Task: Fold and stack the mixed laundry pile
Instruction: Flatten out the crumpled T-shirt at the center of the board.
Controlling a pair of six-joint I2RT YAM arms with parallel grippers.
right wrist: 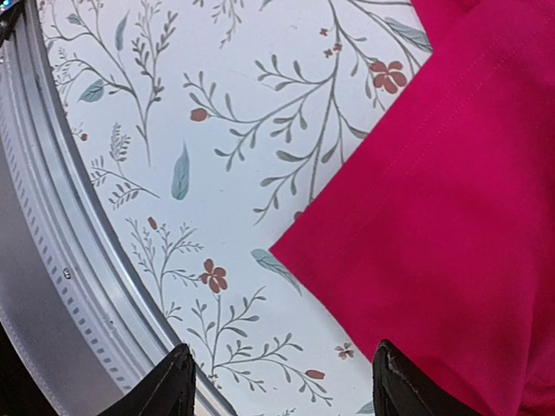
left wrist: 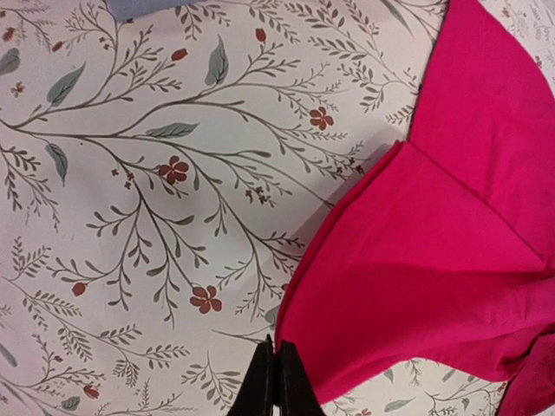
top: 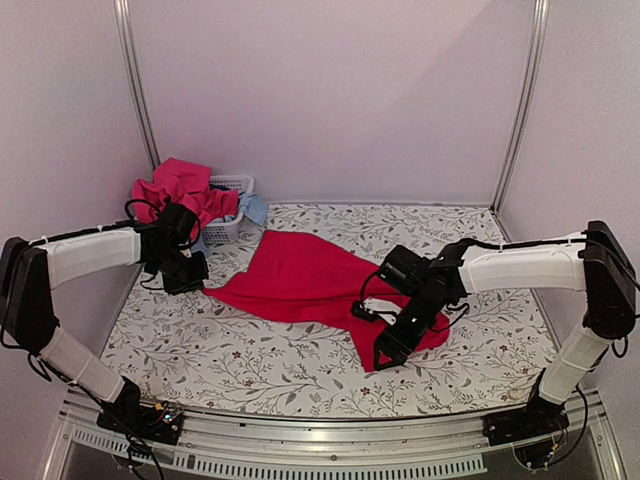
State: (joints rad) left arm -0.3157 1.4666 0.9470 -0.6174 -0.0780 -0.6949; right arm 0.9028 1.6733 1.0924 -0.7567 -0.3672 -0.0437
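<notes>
The red cloth's edge (top: 371, 367) (right wrist: 336, 314) beside the cloth's near corner lies flat on the tabletop below the open fingers, so next I need to bring my right gripper down onto that edge.
A large red cloth (top: 300, 275) lies spread on the floral table, one piece of the mixed laundry pile. My left gripper (top: 192, 275) is shut at the cloth's left corner. In the left wrist view the red cloth's (left wrist: 434, 260) edge runs right into the closed tips of the left gripper (left wrist: 277, 347). My right gripper (top: 388, 352) stands open at the near right corner. In its wrist view the corner of the red cloth (right wrist: 460, 191) lies flat just ahead of the right gripper (right wrist: 282, 351), with nothing between the fingers. More pink-red pieces (top: 180, 185) and a light blue one (top: 255, 208) sit at the back left.
A white slatted basket (top: 232, 183) stands at the back left corner under the heaped garments. The table's metal front rail (right wrist: 52, 260) runs close beside my right gripper. Pale walls enclose the table on three sides. A light blue scrap (left wrist: 143, 7) shows at the top of the left wrist view.
</notes>
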